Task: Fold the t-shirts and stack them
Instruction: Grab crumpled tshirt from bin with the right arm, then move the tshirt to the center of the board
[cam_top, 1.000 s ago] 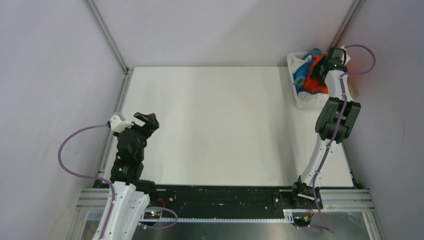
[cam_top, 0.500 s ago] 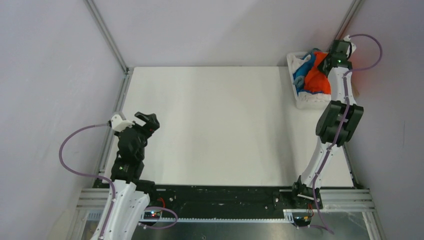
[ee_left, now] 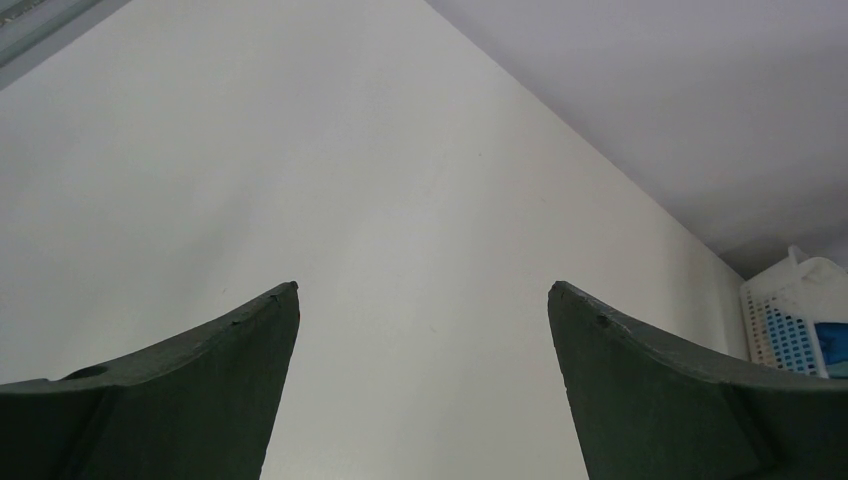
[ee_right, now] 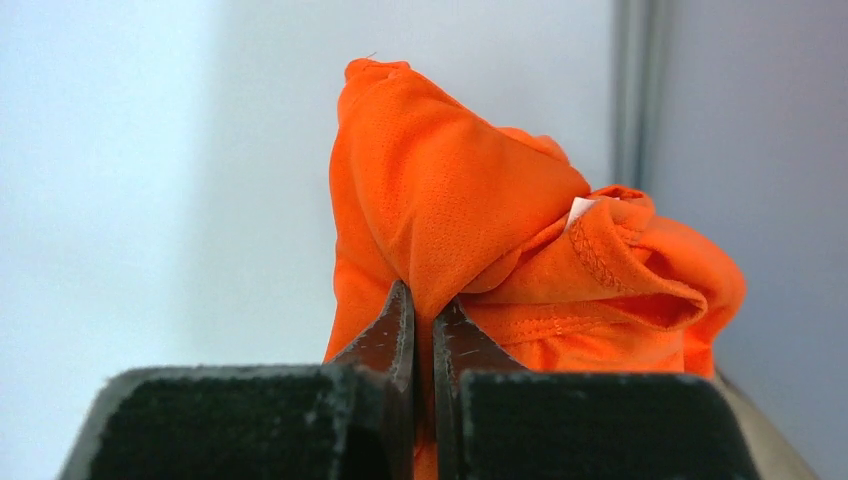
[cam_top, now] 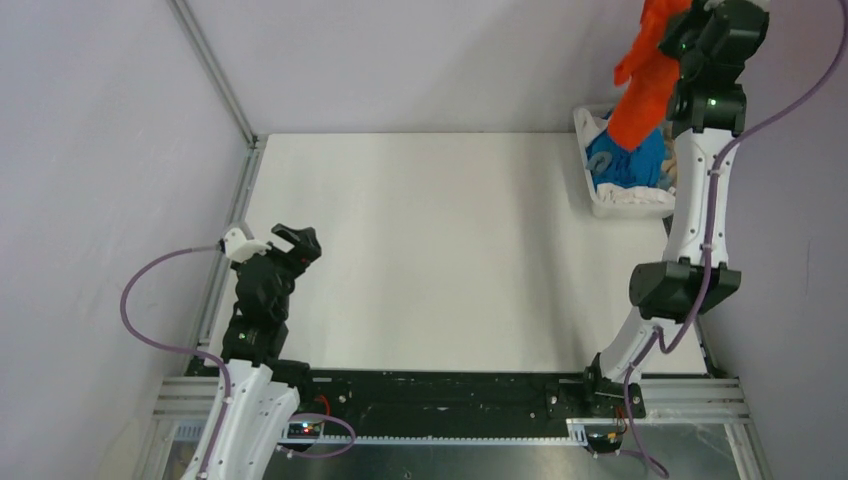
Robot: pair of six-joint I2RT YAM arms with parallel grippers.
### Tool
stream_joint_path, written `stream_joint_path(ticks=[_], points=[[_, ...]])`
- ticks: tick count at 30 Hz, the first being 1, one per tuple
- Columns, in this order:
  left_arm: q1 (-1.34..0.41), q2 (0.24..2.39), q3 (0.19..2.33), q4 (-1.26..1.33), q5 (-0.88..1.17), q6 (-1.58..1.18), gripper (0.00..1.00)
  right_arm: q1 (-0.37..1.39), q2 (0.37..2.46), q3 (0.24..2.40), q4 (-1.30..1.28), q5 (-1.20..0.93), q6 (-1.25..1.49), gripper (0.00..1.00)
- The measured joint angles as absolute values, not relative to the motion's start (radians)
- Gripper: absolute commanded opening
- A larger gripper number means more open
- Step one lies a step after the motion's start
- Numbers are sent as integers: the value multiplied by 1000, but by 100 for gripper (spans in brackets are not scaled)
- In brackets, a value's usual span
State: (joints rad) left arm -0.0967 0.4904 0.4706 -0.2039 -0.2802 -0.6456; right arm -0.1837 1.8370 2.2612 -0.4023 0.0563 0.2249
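Observation:
My right gripper will next move back, to the left in the top view, and down to release the t-shirt over the table's middle, since that spot is bare.
A bright orange t-shirt (cam_top: 642, 90) hangs bunched high above the white basket (cam_top: 600, 200) at the table's far right corner. My right gripper (cam_top: 676, 30) is shut on it; in the right wrist view the orange t-shirt (ee_right: 480, 220) is pinched between the closed fingertips of the right gripper (ee_right: 424, 300), its white neck tag showing. A blue t-shirt (cam_top: 628, 165) and a white one (cam_top: 640, 196) lie in the basket. My left gripper (cam_top: 285, 238) stands open and empty over the table's near left; the left gripper (ee_left: 423, 290) faces bare tabletop.
The white table (cam_top: 420, 250) is walled by grey panels on three sides, with metal rails along its left and near edges. The basket (ee_left: 795, 310) shows at the far right of the left wrist view.
My right gripper closed on the orange t-shirt in the basket and rose high, pulling the shirt up out of the pile. The left arm has stayed still.

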Motion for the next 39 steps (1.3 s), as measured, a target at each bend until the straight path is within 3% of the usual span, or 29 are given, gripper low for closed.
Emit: stream_joint_path(ticks=[7, 10, 17, 19, 20, 21, 22, 24, 30, 34, 39], points=[[-96, 503, 473, -205, -250, -646, 98, 115, 1620, 2327, -378, 19, 124, 0], [-96, 503, 486, -207, -206, -645, 98, 311, 1486, 2196, -365, 43, 74, 0], [-96, 406, 491, -201, -206, -731, 98, 644, 1213, 1644, -315, 275, 57, 2], [-96, 360, 478, -200, -195, -743, 98, 702, 1182, 1478, -314, 321, 96, 23], [-96, 339, 469, -199, -179, -745, 98, 728, 1183, 1400, -318, 334, 117, 44], [-96, 323, 458, -196, -162, -749, 98, 748, 1198, 1341, -326, 332, 130, 58], [-96, 312, 448, -196, -144, -754, 98, 761, 1218, 1301, -337, 330, 150, 84], [-96, 305, 421, -196, -93, -765, 98, 783, 1287, 1243, -366, 299, 173, 97], [-97, 431, 401, -200, 44, -779, 98, 810, 1406, 1190, -451, 307, 244, 99], [-147, 577, 422, -209, 92, -768, 98, 785, 1271, 1093, -443, 330, 327, 99], [-358, 820, 537, -210, 82, -702, 98, 629, 1030, 921, -499, 250, 472, 96]])
